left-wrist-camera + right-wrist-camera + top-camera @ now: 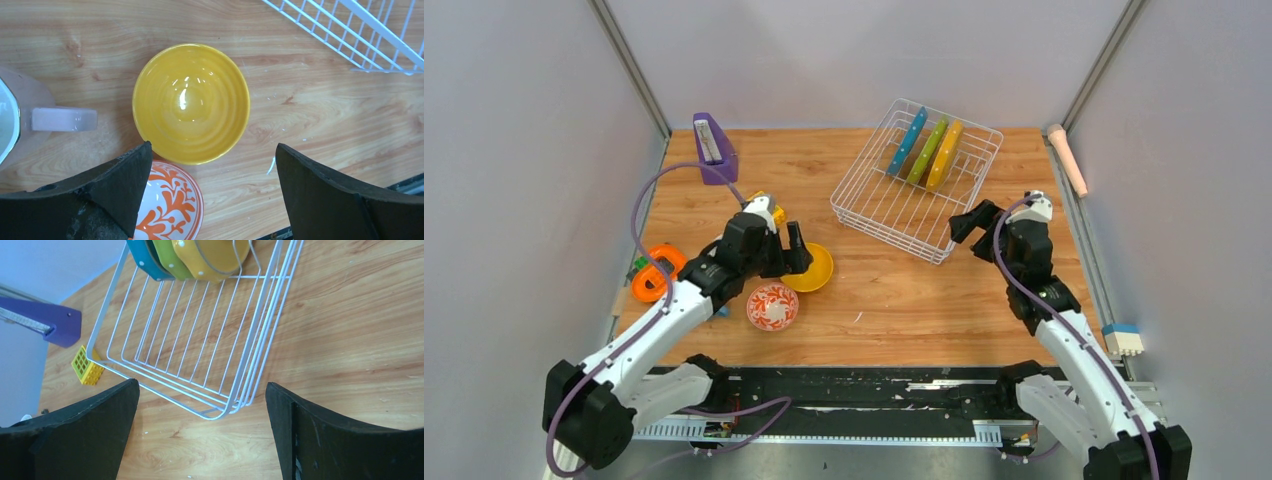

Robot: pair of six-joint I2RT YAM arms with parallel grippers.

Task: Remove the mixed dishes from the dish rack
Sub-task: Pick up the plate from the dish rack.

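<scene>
The yellow dotted plate is standing upright with open rack (886,232) beside it, so I will move my right gripper outward, turn it astride the plate's upper edge (944,157) and close it.
The white wire dish rack (886,232) stands at the back right of the table, holding blue (907,141), green (927,151) and yellow (944,155) dotted plates upright at its far end. On the table left of it sit a plain yellow bowl (816,268) and a red-and-white patterned bowl (772,306). My left gripper (786,250) hovers open just above the yellow bowl (191,102), holding nothing. A pinkish cup (30,110) shows at the left edge of the left wrist view. My right gripper (972,222) is open and empty beside the rack's near right corner (255,365).
A purple wedge holder (714,145) stands at the back left, with a small yellow grid block (767,208) nearer the left arm. An orange round gadget (656,272) lies at the left edge. A pink stick (1067,157) and a white-blue block (1123,339) lie off the right edge.
</scene>
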